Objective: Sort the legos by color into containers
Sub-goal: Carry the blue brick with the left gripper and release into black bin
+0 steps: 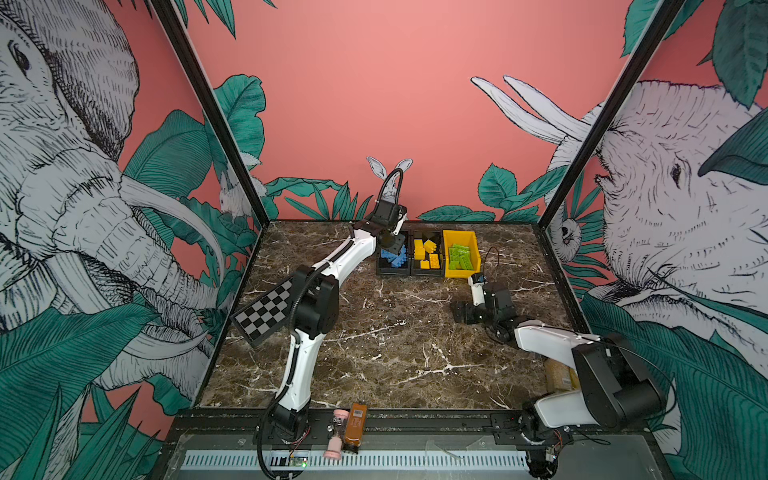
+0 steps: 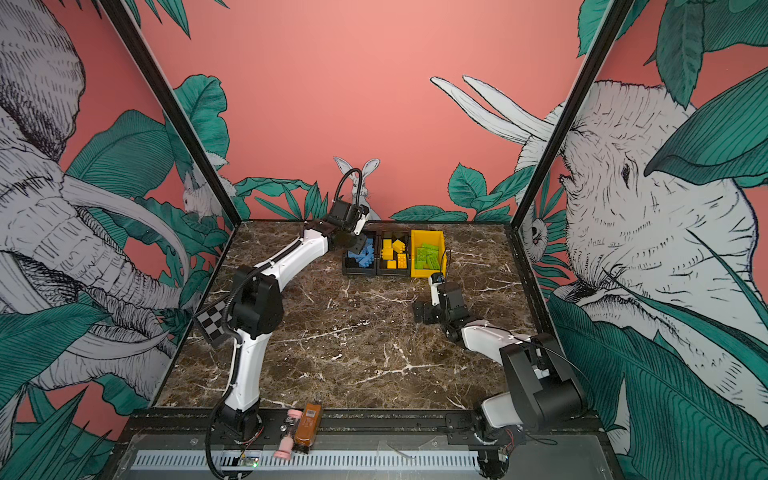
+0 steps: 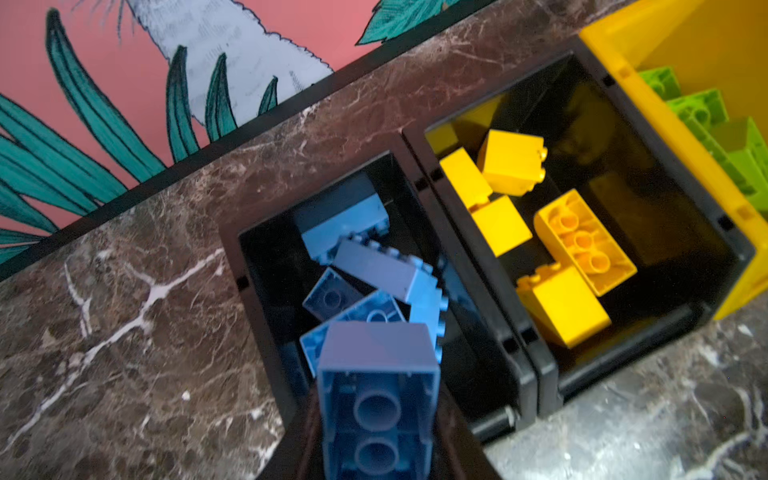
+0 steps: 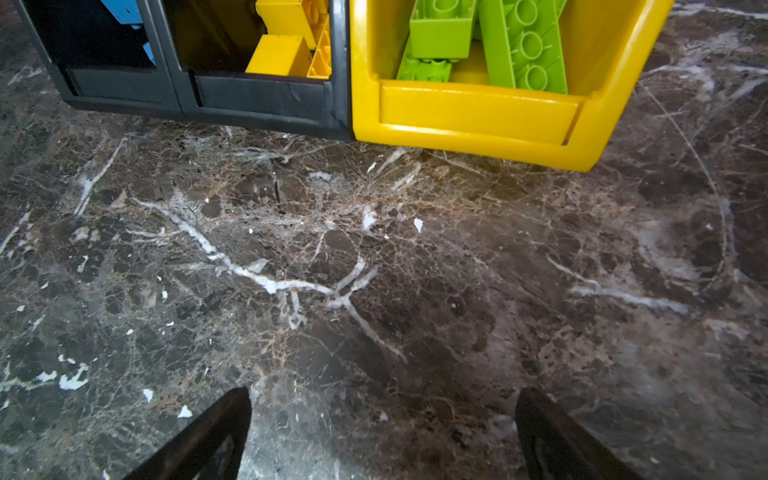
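Observation:
My left gripper should next lower the matching blue lego toward the pile in the black bin below and release it, because that bin already holds blue legos.
Three containers stand in a row at the back of the marble table. The left black bin (image 1: 392, 271) (image 3: 246, 286) holds several blue legos (image 3: 382, 270). Several yellow legos (image 3: 565, 307) (image 4: 278, 54) lie in the middle black bin (image 1: 426, 272) (image 4: 257, 95). The yellow bin (image 1: 459, 272) (image 4: 478, 112) holds lime green legos (image 4: 523, 41). My left gripper (image 1: 392, 241) (image 3: 376, 436) hangs over the left bin, shut on a blue lego (image 3: 376, 399) whose hollow underside faces the wrist camera. My right gripper (image 1: 460, 312) (image 4: 382, 432) is open and empty, low over bare table in front of the yellow bin.
A black-and-white checkerboard (image 1: 266, 309) leans at the table's left edge behind the left arm. A brown bottle (image 1: 355, 428) and a pink object (image 1: 336, 436) lie on the front rail. Printed walls close in the left, back and right sides.

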